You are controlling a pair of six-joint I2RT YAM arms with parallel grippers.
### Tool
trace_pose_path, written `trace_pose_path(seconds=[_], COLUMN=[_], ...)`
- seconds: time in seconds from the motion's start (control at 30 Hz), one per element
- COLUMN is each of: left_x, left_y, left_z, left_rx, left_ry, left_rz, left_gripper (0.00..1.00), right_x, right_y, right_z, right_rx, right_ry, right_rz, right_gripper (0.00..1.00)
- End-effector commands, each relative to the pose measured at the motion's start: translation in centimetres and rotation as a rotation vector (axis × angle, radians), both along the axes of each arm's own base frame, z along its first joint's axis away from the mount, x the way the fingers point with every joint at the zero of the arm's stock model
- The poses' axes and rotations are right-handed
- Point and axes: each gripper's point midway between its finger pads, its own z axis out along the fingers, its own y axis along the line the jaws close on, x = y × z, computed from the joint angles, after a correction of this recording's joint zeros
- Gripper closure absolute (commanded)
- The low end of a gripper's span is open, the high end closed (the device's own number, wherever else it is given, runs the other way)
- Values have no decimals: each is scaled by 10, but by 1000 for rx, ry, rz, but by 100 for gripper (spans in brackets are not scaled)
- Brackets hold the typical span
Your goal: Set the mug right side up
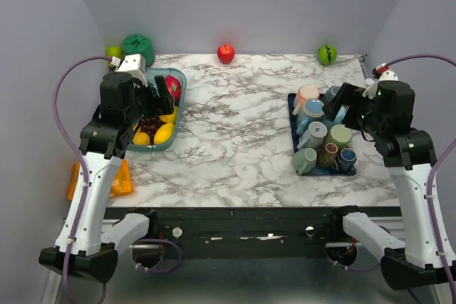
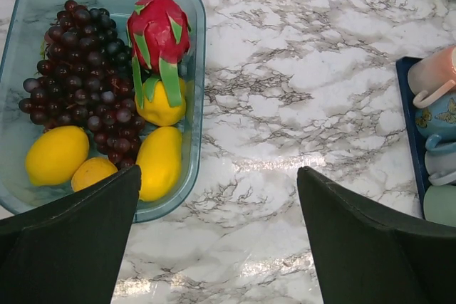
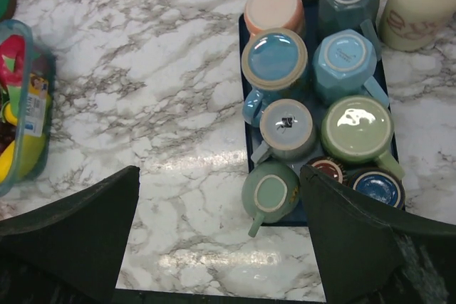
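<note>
I will next move my right gripper down and back to the mint green mug's handle [image 1: 307, 168] [image 3: 257, 223], with my fingers on either side of it, because it sticks out past the tray's near edge.
Several mugs stand upside down on a dark blue tray [image 1: 291, 105] at the right of the table. In the right wrist view the tray [image 3: 311, 6] holds a pink mug [image 3: 273, 6], a blue one [image 3: 275, 62], a grey one [image 3: 286, 126], a light green one [image 3: 356, 127] and others. A mint green mug [image 3: 269, 194] sits tilted at the tray's front left corner, base up, handle toward the table's front edge. My right gripper [image 3: 219, 176] is open and empty above the tray's left side. My left gripper [image 2: 219, 172] is open and empty over the marble beside the fruit basket.
A clear blue basket [image 2: 196, 33] with grapes, a dragon fruit and yellow fruit stands at the left. A red apple [image 1: 226, 53] and a green fruit [image 1: 327, 54] lie at the back edge. A cream bottle [image 3: 420, 1] stands right of the tray. An orange packet [image 1: 121, 179] lies at the left edge.
</note>
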Motion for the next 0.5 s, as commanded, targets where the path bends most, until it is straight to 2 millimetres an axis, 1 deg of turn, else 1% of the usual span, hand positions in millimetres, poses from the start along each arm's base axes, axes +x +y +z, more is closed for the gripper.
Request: trace_pose_path(seconds=[0.0,0.03,0.07,0.1,0.13,0.17,0.23,0.27,0.3,0.33,0.37,0.4,0.43,0.47], left_x=[0,0,0,-3,-3,-2,-5,-5,-6,-6,-6,-5,-5,-4], left_y=[7,14,17,21,22,27,28,25,22,21,19,17,15,14], left_z=[9,14,16,23,22,26,28,24,24,23,18,14,12,5], left_rx=[-8,-4,-16,-29,-53,-66,-85,-89,-95,-94,-93,-97,-98,-108], left_ry=[-52,-64,-69,-95,-99,-123,-145,-138,-144,-142,-129,-120,-116,-101], left_rz=[43,87,115,139,165,202,213,193,179,167,162,150,141,145], left_gripper=[1,1,1,1,1,1,1,1,1,1,1,1,1,1], right_x=[-7,-8,-10,-11,-13,-16,-20,-24,-28,-31,-33,-39,-41,-45], right_y=[-10,-7,-5,-3,0,4,14,13,14,13,13,13,13,12], right_z=[-37,-43,-54,-60,-64,-77,-91,-100,-114,-123,-130,-145,-150,-156], right_rx=[-1,13,24,47,66,92,147,157,181,186,192,199,202,203], right_ry=[85,99,128,150,169,212,267,299,339,358,378,417,426,445], right_rz=[-71,-62,-59,-66,-68,-61,-53,-69,-100,-112,-126,-141,-144,-158], right_gripper=[1,1,1,1,1,2,7,10,12,13,15,15,15,16])
